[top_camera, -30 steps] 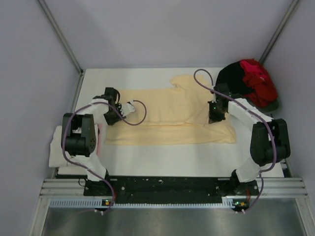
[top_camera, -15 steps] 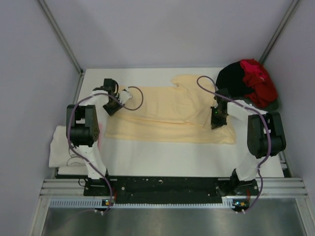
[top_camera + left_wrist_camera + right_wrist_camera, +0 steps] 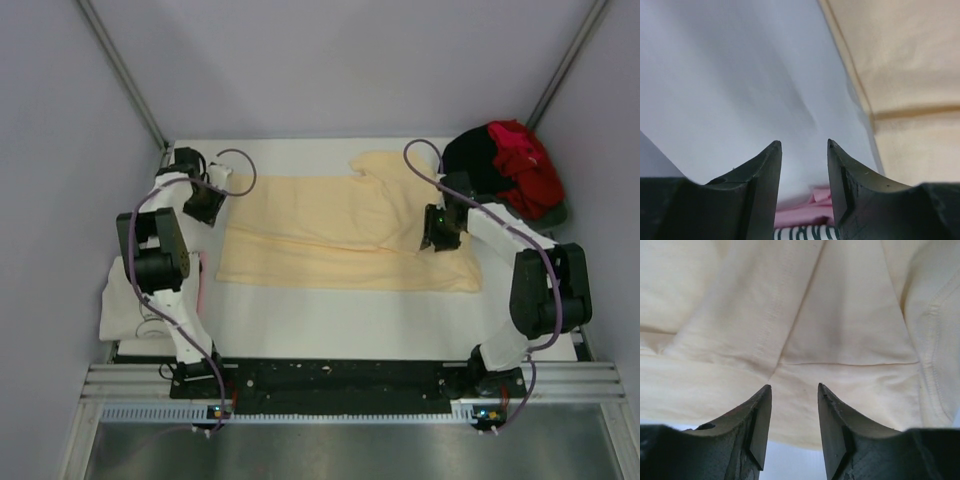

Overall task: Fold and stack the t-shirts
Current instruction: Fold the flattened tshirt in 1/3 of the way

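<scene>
I should next move my right gripper down and a little toward the middle of the shirt, then onto the upper flap's near corner [image 3: 417, 254] [image 3: 770, 373].
The pale yellow t-shirt [image 3: 340, 235] lies spread across the middle of the table, folded lengthwise. My left gripper [image 3: 206, 206] is open and empty over bare table just left of the shirt's left edge; in the left wrist view its gripper [image 3: 804, 142] has the yellow shirt [image 3: 910, 75] at the upper right. My right gripper [image 3: 437, 238] is open and empty just above the shirt's right part; in the right wrist view that gripper [image 3: 794, 386] hangs over the yellow cloth [image 3: 840, 315]. The black t-shirt [image 3: 478, 165] and the red t-shirt [image 3: 525, 165] lie bunched at the back right. The white printed t-shirt [image 3: 122, 305] lies at the near left.
A pink piece [image 3: 805, 212] and black-and-white lettering [image 3: 800, 234] show below my left jaws. Grey walls stand close on the left, back and right. The arm bases and a black rail [image 3: 340, 375] line the near edge.
My left gripper has moved back and to the left, off the yellow shirt's left edge. My right gripper has stayed over the shirt's right part, shifting only slightly.
</scene>
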Robot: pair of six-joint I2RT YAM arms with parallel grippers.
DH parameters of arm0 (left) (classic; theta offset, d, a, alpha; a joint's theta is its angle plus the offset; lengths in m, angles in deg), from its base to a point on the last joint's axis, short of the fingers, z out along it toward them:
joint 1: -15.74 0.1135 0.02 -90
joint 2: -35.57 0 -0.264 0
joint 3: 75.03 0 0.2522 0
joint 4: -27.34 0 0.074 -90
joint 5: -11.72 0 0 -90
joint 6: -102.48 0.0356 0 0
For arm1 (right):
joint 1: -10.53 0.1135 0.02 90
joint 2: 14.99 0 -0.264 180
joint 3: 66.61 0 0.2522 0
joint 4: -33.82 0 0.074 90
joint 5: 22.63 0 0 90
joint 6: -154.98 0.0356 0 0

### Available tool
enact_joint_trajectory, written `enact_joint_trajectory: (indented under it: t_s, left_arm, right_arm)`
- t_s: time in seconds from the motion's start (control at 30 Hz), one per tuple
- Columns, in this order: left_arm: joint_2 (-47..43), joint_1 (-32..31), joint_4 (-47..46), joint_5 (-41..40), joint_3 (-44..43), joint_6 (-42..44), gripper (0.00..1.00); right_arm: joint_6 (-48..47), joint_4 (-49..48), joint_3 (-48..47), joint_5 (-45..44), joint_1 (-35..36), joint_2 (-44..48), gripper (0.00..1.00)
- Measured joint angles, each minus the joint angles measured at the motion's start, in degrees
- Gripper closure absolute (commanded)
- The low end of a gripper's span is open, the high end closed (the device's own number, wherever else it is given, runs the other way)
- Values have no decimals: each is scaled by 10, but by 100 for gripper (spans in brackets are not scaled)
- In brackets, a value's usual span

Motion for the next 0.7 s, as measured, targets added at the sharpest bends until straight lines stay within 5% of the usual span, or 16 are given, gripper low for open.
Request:
enact_joint_trajectory:
  t_s: [0.17,0.37,0.6,0.7]
  left_arm:
    - [-105,-15,3,42,99,19,53]
    - [-239,-144,-28,9,299,92,50]
    - [-247,-162,-39,-18,365,117,50]
    - [-247,-160,-43,-26,367,119,50]
  right_arm:
    - [33,-9,-13,24,8,3,56]
    - [63,-22,-13,62,9,-27,57]
    - [74,-44,-13,99,9,-72,71]
    - [73,-45,-12,104,9,-79,85]
